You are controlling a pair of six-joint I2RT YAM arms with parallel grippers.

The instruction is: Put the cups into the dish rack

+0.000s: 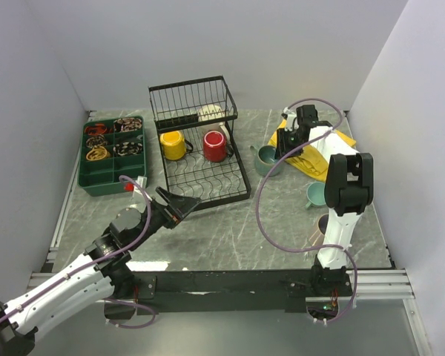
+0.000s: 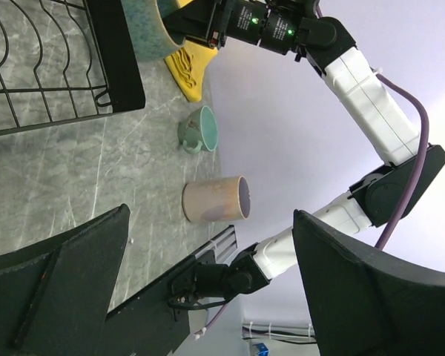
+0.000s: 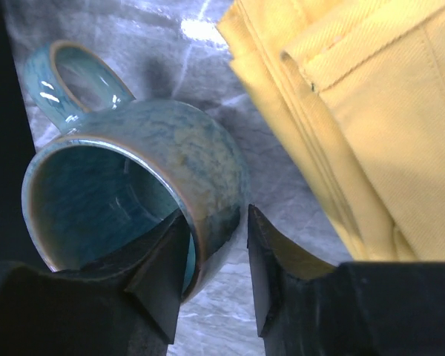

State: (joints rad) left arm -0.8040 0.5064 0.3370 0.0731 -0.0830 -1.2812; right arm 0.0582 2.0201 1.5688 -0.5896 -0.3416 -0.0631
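My right gripper stays in place and closes on the large teal mug's rim (image 1: 277, 157) (image 3: 198, 231) beside the cloth next, since that side of the mug stands between its fingers.
The black wire dish rack (image 1: 208, 182) stands at centre. A yellow mug (image 1: 173, 144) and a red mug (image 1: 215, 145) lie on its slotted tray, and a cream mug (image 1: 211, 113) sits in its basket. My right gripper (image 1: 284, 142) is open astride the wall of the large teal mug (image 3: 133, 178), one finger inside and one just outside with a thin gap (image 3: 216, 215). The mug rests on the table. A small teal mug (image 1: 316, 194) and a pinkish-beige mug (image 2: 215, 199) lie near the right arm. My left gripper (image 1: 184, 202) is open and empty at the rack's front edge.
A yellow cloth (image 1: 315, 152) lies right beside the large teal mug, clear of the outer finger. A dark green compartment tray (image 1: 111, 152) with small items stands left of the rack. Walls close in on the left, back and right.
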